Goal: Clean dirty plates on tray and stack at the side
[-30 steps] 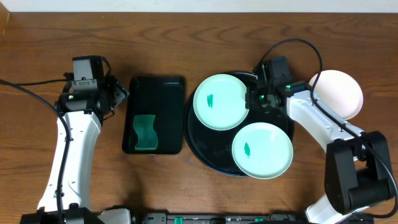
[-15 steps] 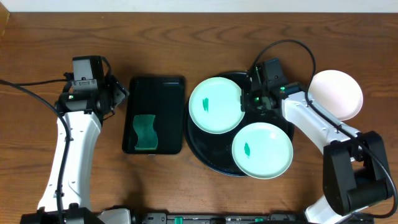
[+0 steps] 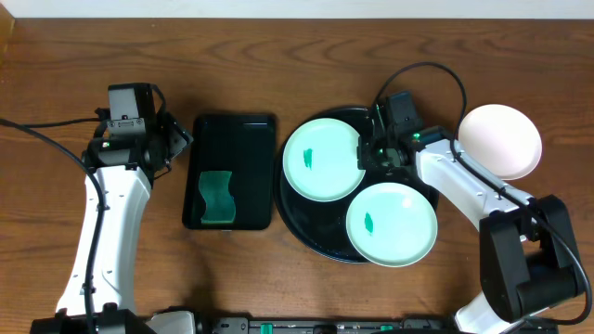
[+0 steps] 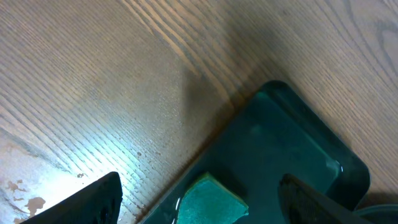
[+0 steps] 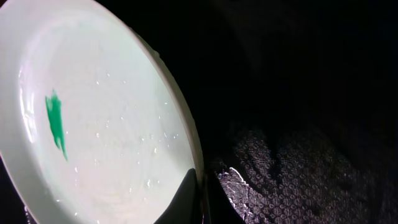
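Next, my left gripper moves over the rectangular tray and down onto the green sponge (image 3: 217, 197) (image 4: 208, 204), since the plate held by my right gripper shows a smear.
The round black tray (image 3: 299, 219) holds two mint green plates, each with a green smear. My right gripper (image 3: 368, 154) is shut on the right rim of the upper left plate (image 3: 320, 158). The right wrist view shows that rim pinched between my fingertips (image 5: 185, 198), with the plate (image 5: 99, 130) and its smear (image 5: 56, 122) to the left. The other mint plate (image 3: 391, 224) lies at the tray's front right. A white plate (image 3: 502, 139) sits on the table to the right of the tray. My left gripper (image 3: 178, 139) hangs open beside the rectangular tray.
A rectangular black tray (image 3: 232, 139) with a green sponge (image 3: 216, 197) lies left of the round tray. In the left wrist view the sponge (image 4: 211, 202) shows between my open fingers (image 4: 87, 202), above that tray (image 4: 280, 143). A cable loops over the right arm.
My right gripper has dragged the held mint plate a little to the left and front, and it lies inside the tray's left rim. The left arm has stayed still.
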